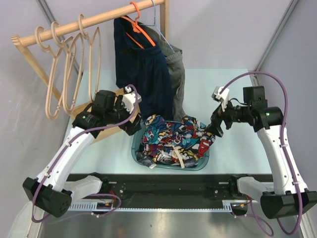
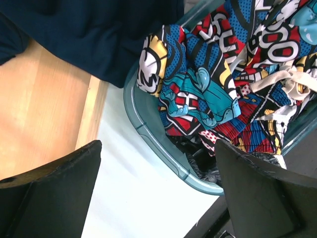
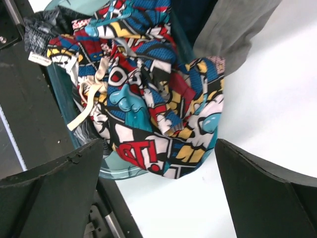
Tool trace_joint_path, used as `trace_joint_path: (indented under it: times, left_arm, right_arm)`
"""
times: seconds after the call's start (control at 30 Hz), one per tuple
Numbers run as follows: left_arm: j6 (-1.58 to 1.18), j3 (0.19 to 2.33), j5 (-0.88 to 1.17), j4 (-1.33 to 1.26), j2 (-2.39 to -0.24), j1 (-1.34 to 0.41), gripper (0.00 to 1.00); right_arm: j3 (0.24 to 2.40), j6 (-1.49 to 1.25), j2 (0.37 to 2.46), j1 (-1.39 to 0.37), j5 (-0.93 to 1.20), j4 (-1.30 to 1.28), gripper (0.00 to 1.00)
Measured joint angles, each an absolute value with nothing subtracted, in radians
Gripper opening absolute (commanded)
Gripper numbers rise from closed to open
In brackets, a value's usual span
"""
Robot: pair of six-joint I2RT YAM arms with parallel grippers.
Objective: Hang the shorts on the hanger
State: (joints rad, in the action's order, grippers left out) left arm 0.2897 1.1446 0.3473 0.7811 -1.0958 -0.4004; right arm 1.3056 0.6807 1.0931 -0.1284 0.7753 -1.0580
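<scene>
The raised fold of the shorts by the navy garment lies to the left of my right gripper in the top view. Next I cross the basket (image 1: 139, 155) and come down onto it.
The comic-print shorts (image 1: 173, 139) lie bunched in a teal basket (image 1: 139, 155) at the table's near middle, one corner draped over the right rim. They also show in the left wrist view (image 2: 208, 94) and the right wrist view (image 3: 158, 99). Several beige wooden hangers (image 1: 74, 64) hang on the wooden rail (image 1: 99, 20) at the back left. My left gripper (image 1: 134, 126) is open and empty just left of the basket. My right gripper (image 1: 214, 130) is open and empty just right of the draped corner.
A navy garment (image 1: 141, 69) on an orange hanger (image 1: 141, 27) and a grey cloth (image 1: 176, 74) on a thin pale-blue hanger hang from the rail behind the basket. The rack's wooden base (image 2: 44, 119) lies left of the basket. A dark patterned cloth (image 3: 42, 32) lies in the basket.
</scene>
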Motion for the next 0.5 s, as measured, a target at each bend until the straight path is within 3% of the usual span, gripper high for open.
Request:
trace_joint_path:
  times: [0.5]
  left_arm:
    - [0.281, 1.145, 0.308, 0.743, -1.013, -0.401, 1.0]
  right_arm:
    - [1.257, 0.597, 1.158, -0.385, 0.648, -0.876, 1.0]
